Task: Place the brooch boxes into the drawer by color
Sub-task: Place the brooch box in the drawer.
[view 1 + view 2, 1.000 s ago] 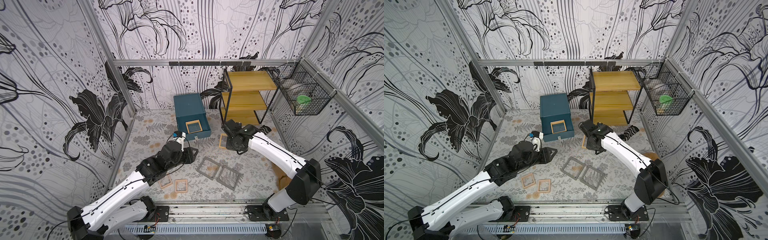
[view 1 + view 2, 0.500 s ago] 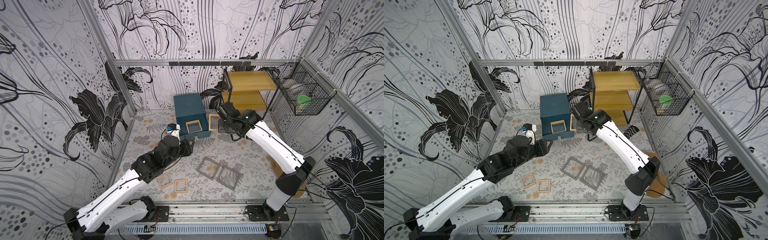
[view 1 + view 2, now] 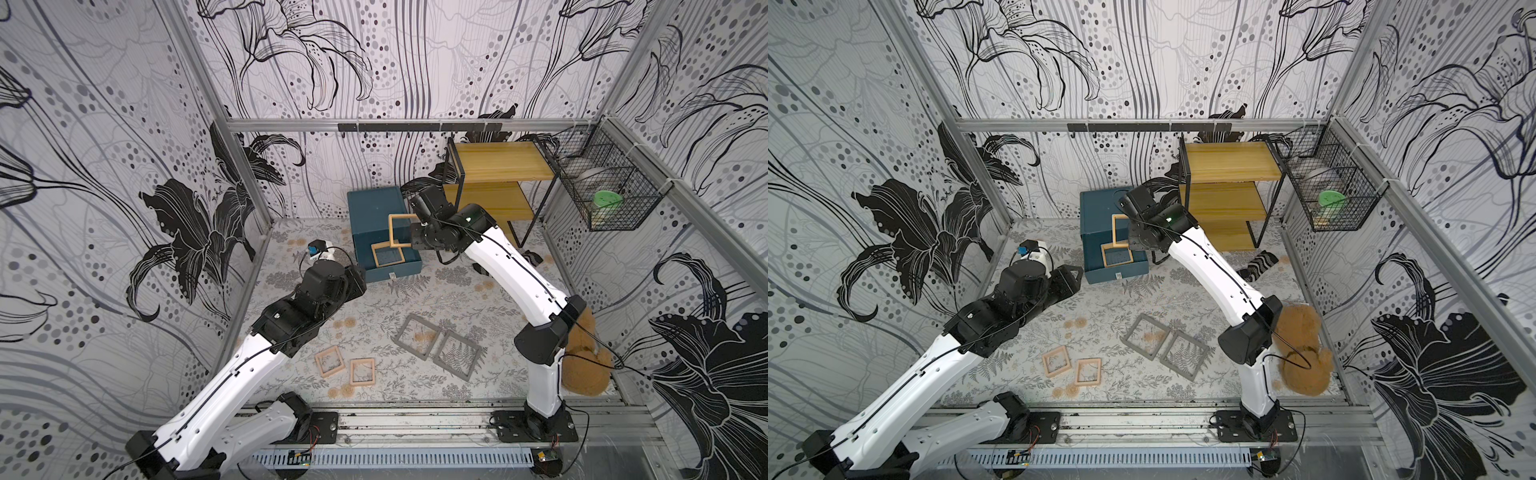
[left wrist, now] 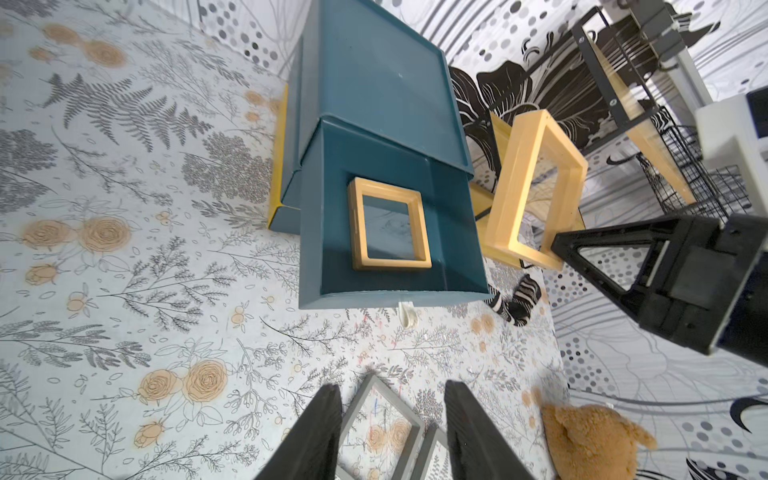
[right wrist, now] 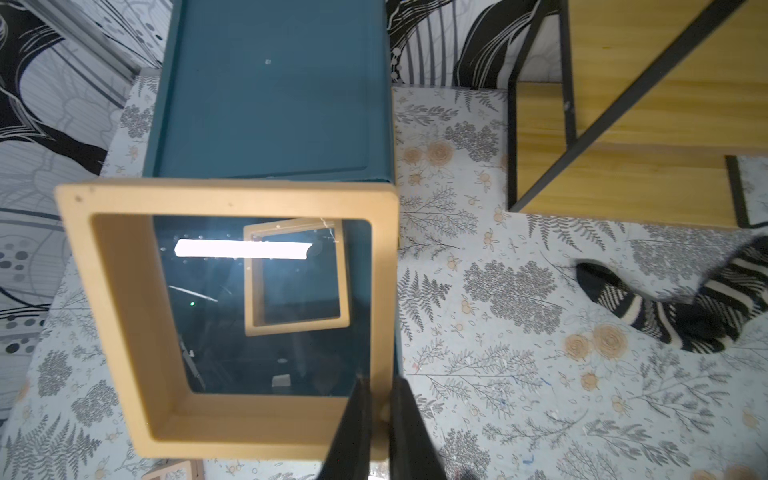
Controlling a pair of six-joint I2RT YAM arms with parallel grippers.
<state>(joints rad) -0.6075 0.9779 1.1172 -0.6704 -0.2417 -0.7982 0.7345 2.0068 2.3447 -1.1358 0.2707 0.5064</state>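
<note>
My right gripper moves down into the open drawer next and releases the second yellow box onto the flat yellow brooch box, since that lies below my gripper.
The drawer is a dark teal chest, also seen in a top view, with its top drawer pulled out. One yellow brooch box lies flat inside it. My right gripper is shut on the rim of a second yellow brooch box, held tilted above the open drawer. Two grey brooch boxes and two pinkish-tan ones lie on the table. My left gripper hovers open and empty, left of the drawer front.
A yellow-wood shelf with a black frame stands right of the chest. A wire basket hangs on the right wall. A striped sock lies near the shelf, and a brown plush toy sits behind the right arm's base.
My right gripper has lifted the yellow brooch box from the table right of the chest and carried it over the open drawer. My left gripper has drifted slightly left and back.
</note>
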